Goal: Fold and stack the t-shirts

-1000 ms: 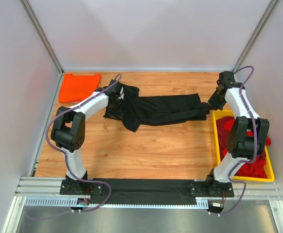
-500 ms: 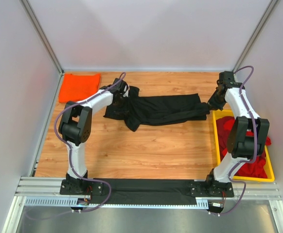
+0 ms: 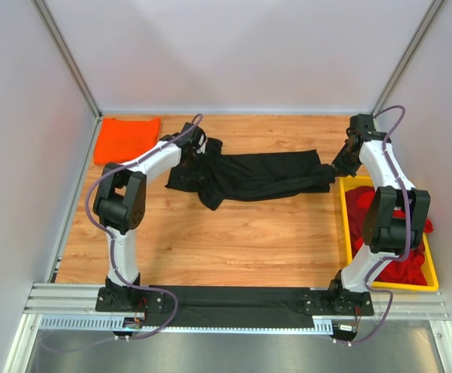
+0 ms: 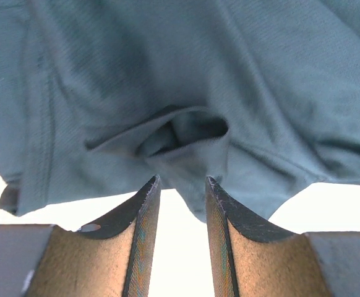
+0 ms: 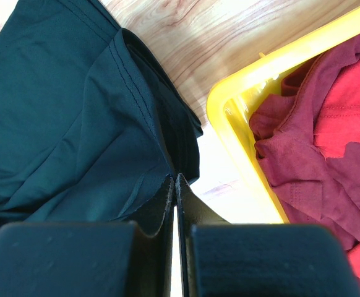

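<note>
Next, my left gripper will lower its fingers around the fold of black cloth and close, since the fold sits just below, already lined up between the open fingertips.
A black t-shirt (image 3: 265, 175) lies stretched out across the far middle of the wooden table. My left gripper (image 3: 195, 148) is at its left end. In the left wrist view the gripper (image 4: 182, 182) is open, and a fold of the black cloth (image 4: 167, 74) dips just between its fingertips. My right gripper (image 3: 341, 165) is at the shirt's right end. In the right wrist view it (image 5: 175, 178) is shut on the black shirt's edge (image 5: 62, 111). A folded bright orange t-shirt (image 3: 126, 138) lies at the far left corner. Red t-shirts (image 3: 381, 225) are heaped in the tray.
A yellow plastic tray (image 3: 342, 225) stands along the right edge of the table, and its corner (image 5: 242, 148) sits just right of my right gripper, with the red shirts (image 5: 316, 142) inside. White walls enclose the table on three sides.
My left arm has swung its gripper a little farther back and to the right over the black shirt's left end. The right arm has not moved.
</note>
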Tool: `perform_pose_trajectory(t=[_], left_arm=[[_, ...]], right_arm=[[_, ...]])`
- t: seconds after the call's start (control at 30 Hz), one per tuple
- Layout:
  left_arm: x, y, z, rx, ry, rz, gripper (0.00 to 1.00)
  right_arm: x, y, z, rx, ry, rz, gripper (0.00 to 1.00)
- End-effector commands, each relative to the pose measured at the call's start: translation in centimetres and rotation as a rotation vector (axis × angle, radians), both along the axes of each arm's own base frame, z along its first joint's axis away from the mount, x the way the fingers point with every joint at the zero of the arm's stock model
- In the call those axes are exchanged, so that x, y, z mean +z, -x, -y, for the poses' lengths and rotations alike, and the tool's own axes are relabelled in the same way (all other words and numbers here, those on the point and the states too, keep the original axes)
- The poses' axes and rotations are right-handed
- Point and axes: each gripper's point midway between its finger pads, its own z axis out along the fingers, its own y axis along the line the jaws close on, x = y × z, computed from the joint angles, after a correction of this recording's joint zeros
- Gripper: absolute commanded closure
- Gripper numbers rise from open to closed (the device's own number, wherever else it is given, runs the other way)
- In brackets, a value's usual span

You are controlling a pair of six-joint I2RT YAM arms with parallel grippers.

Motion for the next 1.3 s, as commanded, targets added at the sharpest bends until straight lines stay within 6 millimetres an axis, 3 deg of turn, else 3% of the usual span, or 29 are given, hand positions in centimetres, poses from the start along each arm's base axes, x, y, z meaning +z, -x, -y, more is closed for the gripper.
perform_pose_trajectory(t=[0.0, 0.23, 0.7, 1.1, 1.13, 1.27], left_arm=[[3.3, 0.2, -1.1, -0.012, -0.028, 0.077, 0.57], [2.0, 0.8, -2.1, -0.014, -0.051, 0.052, 0.59], [-0.7, -1.6, -0.4, 0.007, -0.014, 0.012, 0.61], [-0.6, -2.7, -0.8, 0.023, -0.05, 0.039, 0.61], [-0.5, -2.7, -0.9, 0.023, -0.054, 0.042, 0.62], [0.0, -2.9, -0.9, 0.033, -0.054, 0.05, 0.9]], right_arm=[[2.0, -0.8, 0.5, 0.008, 0.022, 0.057, 1.0], [1.8, -0.9, 0.4, 0.01, 0.018, 0.056, 1.0], [2.0, -1.0, 0.5, 0.015, 0.022, 0.061, 1.0], [1.4, -1.2, 0.6, 0.014, 0.02, 0.05, 1.0], [1.4, -1.2, 0.6, 0.013, 0.021, 0.05, 1.0], [1.4, -1.3, 0.6, 0.014, 0.02, 0.052, 1.0]])
